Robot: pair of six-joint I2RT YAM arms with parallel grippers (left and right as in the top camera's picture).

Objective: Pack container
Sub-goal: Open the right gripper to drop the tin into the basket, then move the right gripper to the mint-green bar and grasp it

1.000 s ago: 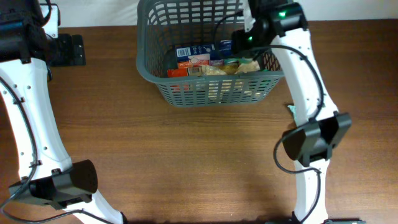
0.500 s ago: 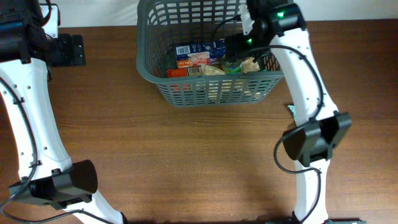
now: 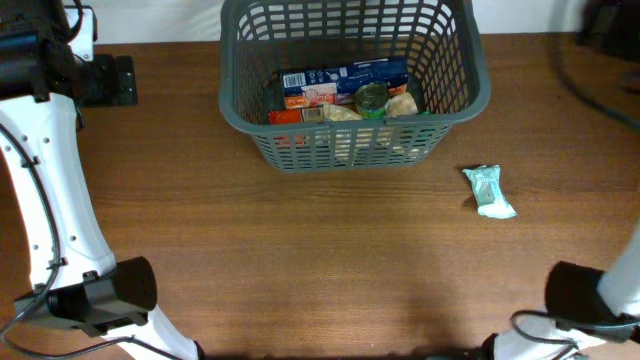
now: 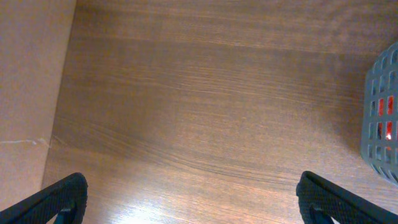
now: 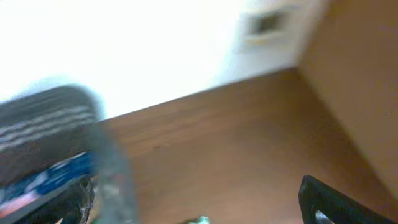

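Note:
Next, my right gripper will descend to its left in the overhead view onto the packet's middle (image 3: 489,191), since the packet lies there below, still outside the basket (image 3: 455,105).
The dark grey slotted basket (image 3: 455,105) stands at the table's far middle. It holds a blue box (image 3: 345,76), a round greenish can (image 3: 371,97), red and orange packs and a crumpled pale bag. A pale green packet (image 3: 489,190) lies on the table to the right of the basket. My right gripper (image 5: 199,199) is open and empty. Its view is blurred, with the basket (image 5: 59,121) at its left and the packet's tip (image 5: 199,219) below. In the overhead view it is a dark blur at the far right corner (image 3: 608,28). My left gripper (image 4: 193,196) is wide open and empty over bare wood, far left (image 3: 118,80).
The left wrist view shows the basket's corner (image 4: 382,118) at the right edge and the table's left edge (image 4: 59,118). Both arm bases stand at the near corners (image 3: 110,290) (image 3: 590,295). A white wall rises behind the table.
My right arm has come up out of the basket and swung away to the far right. The can now shows where the gripper was. The left arm has not moved.

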